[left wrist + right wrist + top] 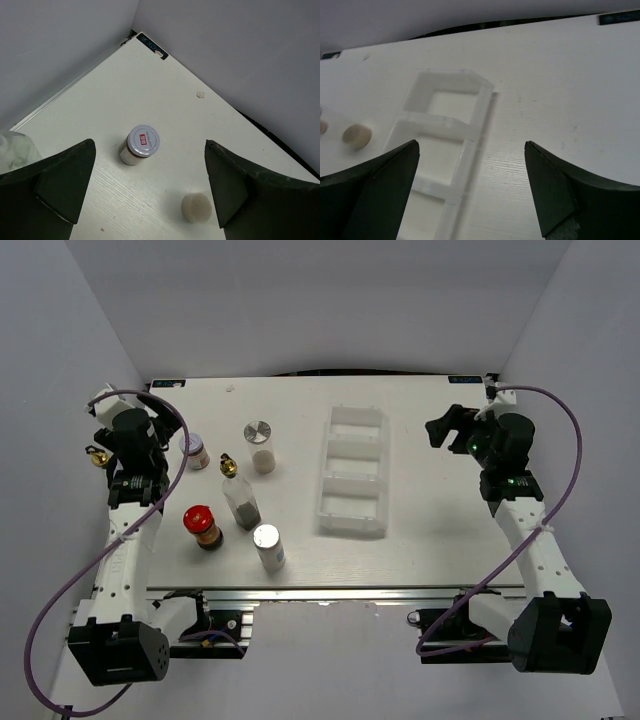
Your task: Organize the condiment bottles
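My right gripper should swing over the tray (352, 472) next, turn toward the gold-topped bottle between the shakers across it, and then close on the bottle's neck.
My left gripper (158, 428) (150, 195) is open and empty at the far left, above the table. The small white-lidded jar (194, 450) (141, 143) stands just ahead, between the finger lines. One gold-topped glass bottle (97, 453) is mostly hidden behind the left arm; its glass shows at the left wrist view's edge (14, 150). The other gold-topped bottle (238, 498), a silver-lidded shaker (259, 445), the red-capped brown jar (202, 527) and a second shaker (268, 547) stand left of centre. My right gripper (445, 428) (470, 192) is open and empty, right of the white tray (352, 472) (470, 145).
A pale round blurred object (196, 207) sits by my left gripper's right finger; a similar one (356, 136) shows left of the tray in the right wrist view. White walls enclose the table on the left, back and right.
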{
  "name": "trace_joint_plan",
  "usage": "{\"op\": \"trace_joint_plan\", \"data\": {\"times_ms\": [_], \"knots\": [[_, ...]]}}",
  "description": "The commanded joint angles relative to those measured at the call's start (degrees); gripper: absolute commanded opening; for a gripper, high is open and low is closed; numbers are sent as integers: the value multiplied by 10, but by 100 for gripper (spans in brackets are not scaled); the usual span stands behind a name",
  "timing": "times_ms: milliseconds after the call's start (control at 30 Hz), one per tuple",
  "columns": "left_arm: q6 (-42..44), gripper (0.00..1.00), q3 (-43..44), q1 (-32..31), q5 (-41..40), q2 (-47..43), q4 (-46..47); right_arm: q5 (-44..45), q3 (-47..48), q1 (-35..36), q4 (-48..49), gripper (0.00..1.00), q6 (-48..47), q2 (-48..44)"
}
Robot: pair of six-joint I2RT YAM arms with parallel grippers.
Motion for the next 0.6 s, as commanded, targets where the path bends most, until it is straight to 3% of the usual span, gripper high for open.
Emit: {"op": "trace_joint_plan", "data": {"times_ms": [0, 100, 233, 433, 567], "knots": [[2, 98, -10, 1, 53, -22, -4, -205, 12, -1, 66, 89, -46, -19], [-9, 98, -37, 1, 65, -30, 20, -305, 20, 36, 103, 89, -86, -3], [-20, 98, -31, 1, 54, -27, 0, -229, 125, 249, -20, 89, -242, 69], [-40, 98, -50, 1, 50, -52, -8, -222, 197, 408, 25, 89, -287, 171], [-56, 98, -56, 0, 22, -63, -31, -198, 251, 470, 51, 89, -284, 249]]}}
